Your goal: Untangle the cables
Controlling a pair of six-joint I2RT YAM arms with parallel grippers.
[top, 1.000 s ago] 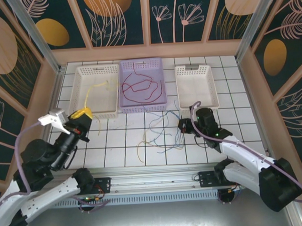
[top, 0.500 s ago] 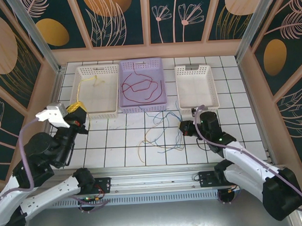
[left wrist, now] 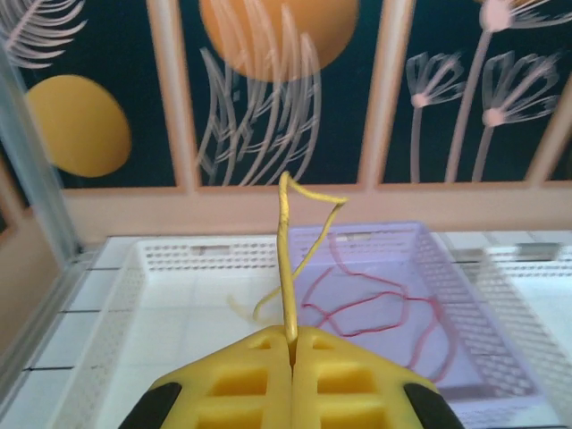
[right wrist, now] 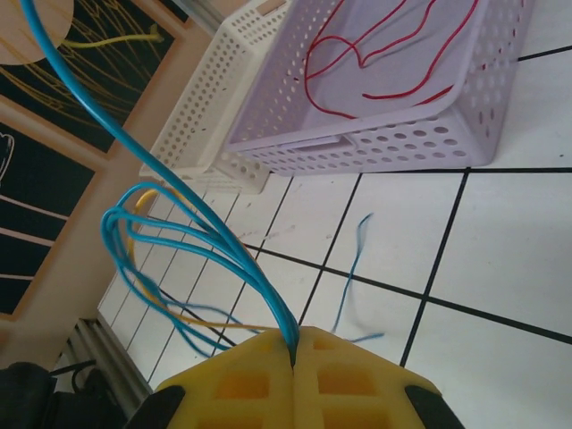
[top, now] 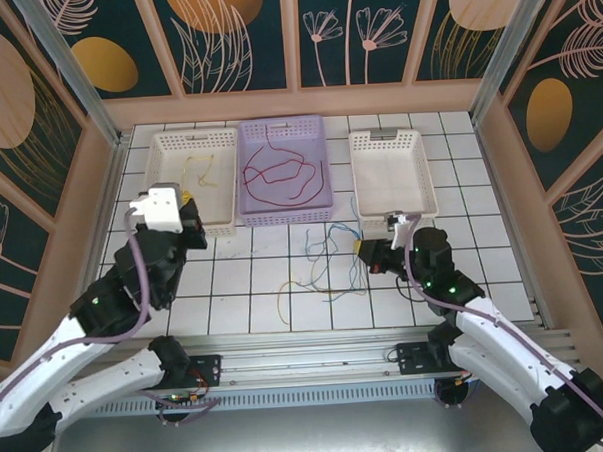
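I should next tilt my left gripper down and lower it outward to free the yellow cable, as the white basket's bottom beneath the cable lies below and outward of my gripper.
My left gripper [top: 189,215] hovers at the front edge of the left white basket [top: 162,192], shut on a yellow cable [left wrist: 287,252] that rises from the fingertips and droops into that basket [left wrist: 125,295]. A red cable [top: 279,173] lies coiled in the purple basket [top: 285,212]. My right gripper [top: 364,253] sits low over the tiles, shut on a bundle of blue cables [right wrist: 201,234] that loop out to the left [top: 328,253]. Another yellow cable [top: 282,295] lies on the tiles, crossing the blue ones [right wrist: 156,299].
An empty white basket [top: 393,210] stands at the back right, just beyond the right gripper. Wooden walls and metal posts ring the tiled table. The arms' thick purple leads run along both arms.
The left gripper has swung right and away from me to the left basket's front edge, carrying the yellow cable. The right arm has drawn back slightly, shifting the blue loops.
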